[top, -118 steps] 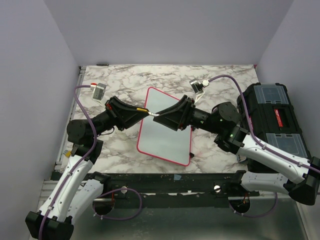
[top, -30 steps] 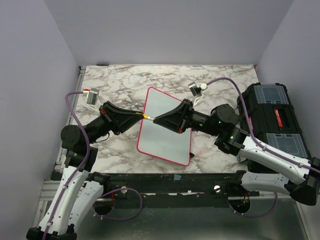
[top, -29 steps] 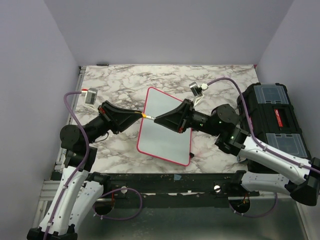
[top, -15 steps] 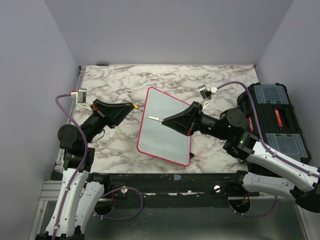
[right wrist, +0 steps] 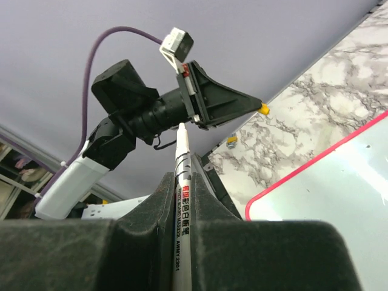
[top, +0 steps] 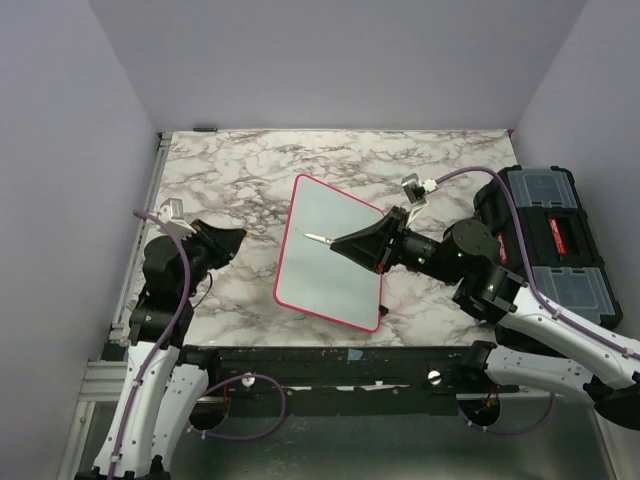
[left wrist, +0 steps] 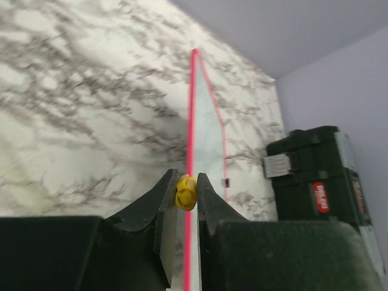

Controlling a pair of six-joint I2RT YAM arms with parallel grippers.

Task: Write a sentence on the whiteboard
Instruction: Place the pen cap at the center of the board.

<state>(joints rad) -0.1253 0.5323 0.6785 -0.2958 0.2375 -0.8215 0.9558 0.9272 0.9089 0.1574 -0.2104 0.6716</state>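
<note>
I need to lower my left gripper toward the whiteboard [top: 330, 262] next, down to the bare marble [top: 266, 262] beside the whiteboard's edge, and let go of the yellow cap, because the marker's tip is already uncovered.
The whiteboard [top: 330, 262], white with a pinkish-red frame, lies tilted on the marble table [top: 240, 170]. I see no sentence on its surface. My right gripper [top: 336, 243] hovers over the board, shut on a white marker [top: 317, 239] whose bare tip points left. In the right wrist view the marker [right wrist: 182, 182] sticks out between the jaws of the right gripper [right wrist: 182, 177], above the board's corner [right wrist: 339, 200]. My left gripper [top: 240, 236] is left of the board, shut on the marker's yellow cap [left wrist: 186, 191]. That cap [right wrist: 264, 110] also shows in the right wrist view.
A black toolbox [top: 548, 240] with clear lid compartments stands at the table's right edge, also seen as the toolbox [left wrist: 309, 176] from the left wrist. A small black clip [left wrist: 225, 181] sits on the board's right edge. Purple walls enclose the table.
The cap has come off the marker: my left arm has pulled back to the left with the yellow cap, and my right gripper has drawn slightly right with the bare marker.
</note>
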